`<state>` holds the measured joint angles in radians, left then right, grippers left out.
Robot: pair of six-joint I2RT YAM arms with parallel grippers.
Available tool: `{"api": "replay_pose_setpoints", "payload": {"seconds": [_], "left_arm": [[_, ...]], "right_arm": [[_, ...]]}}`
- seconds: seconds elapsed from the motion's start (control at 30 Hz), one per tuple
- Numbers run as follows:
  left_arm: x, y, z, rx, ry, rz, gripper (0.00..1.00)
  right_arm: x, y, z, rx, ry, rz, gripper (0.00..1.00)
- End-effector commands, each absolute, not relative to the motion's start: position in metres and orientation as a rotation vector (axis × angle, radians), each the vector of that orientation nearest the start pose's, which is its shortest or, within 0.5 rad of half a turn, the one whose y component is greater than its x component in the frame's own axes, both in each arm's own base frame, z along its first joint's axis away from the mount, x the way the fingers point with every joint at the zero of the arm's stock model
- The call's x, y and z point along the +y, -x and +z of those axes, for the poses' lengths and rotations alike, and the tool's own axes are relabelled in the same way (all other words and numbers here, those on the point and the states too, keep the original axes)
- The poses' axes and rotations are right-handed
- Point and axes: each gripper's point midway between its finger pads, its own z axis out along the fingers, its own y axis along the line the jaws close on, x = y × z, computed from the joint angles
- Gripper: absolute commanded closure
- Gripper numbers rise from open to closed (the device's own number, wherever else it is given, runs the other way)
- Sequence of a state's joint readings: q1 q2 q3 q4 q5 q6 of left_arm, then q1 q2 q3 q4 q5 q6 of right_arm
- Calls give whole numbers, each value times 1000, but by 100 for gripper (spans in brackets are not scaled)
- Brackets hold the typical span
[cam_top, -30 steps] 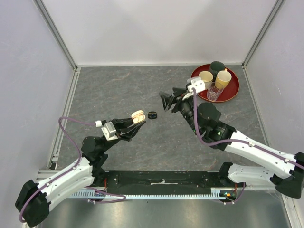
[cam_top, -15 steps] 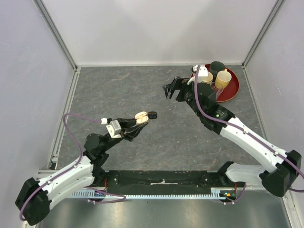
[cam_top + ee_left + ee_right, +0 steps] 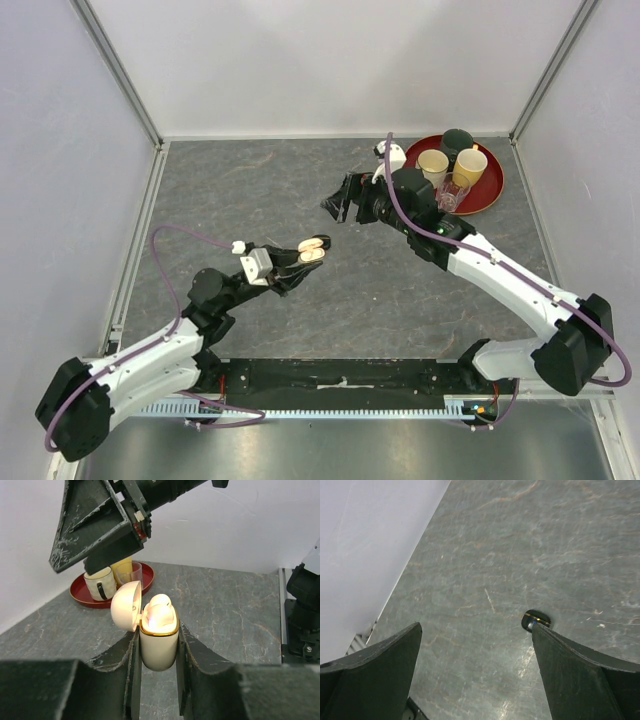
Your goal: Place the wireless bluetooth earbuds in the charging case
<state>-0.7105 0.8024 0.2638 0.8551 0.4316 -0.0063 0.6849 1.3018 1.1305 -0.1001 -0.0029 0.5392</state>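
I should next move my left gripper toward the clear tabletop below it and to its right in the top view, then lower the case and release it.
My left gripper (image 3: 158, 647) is shut on the lower body of a cream charging case (image 3: 159, 650) with a gold rim, holding it upright above the table (image 3: 313, 248). Its round lid (image 3: 125, 605) hangs open to the left. Cream-white earbuds (image 3: 160, 614) sit in the case's mouth, washed out by glare, so their number is unclear. My right gripper (image 3: 476, 630) is open and empty, hovering just behind and above the case (image 3: 338, 203). A small black oval piece with a gold line (image 3: 536, 618) lies on the table, partly behind my right finger.
A red tray (image 3: 493, 190) at the back right holds a cream cup (image 3: 433, 163), a yellow cup (image 3: 470, 165), a dark cup (image 3: 458, 140) and a clear glass (image 3: 451, 193). White walls close in the back and both sides.
My right gripper has opened wide and come down, moving a little left. My left gripper has carried the open case a little to the right.
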Motion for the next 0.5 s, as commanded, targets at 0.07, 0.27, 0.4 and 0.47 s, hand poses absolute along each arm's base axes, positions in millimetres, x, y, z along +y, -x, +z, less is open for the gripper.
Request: {"api": "replay_pose_setpoints", "payload": {"seconds": [0.07,0.27,0.4,0.47], "left_arm": [[-272,-188,286,976,-856,-894,98],[-280,-192,284,977,-871,-916,98],[-284,-193,285,984,-868,-942,98],[-286,-195,283,992,-869,-943,98]], "right_arm": [[314,-304,296,1892,260,1012,2],[319,-292,282,1927,301,1068,2],[317,-286,262,1977,305,1063,2],[315,-280,254,1993,322,1070,2]]}}
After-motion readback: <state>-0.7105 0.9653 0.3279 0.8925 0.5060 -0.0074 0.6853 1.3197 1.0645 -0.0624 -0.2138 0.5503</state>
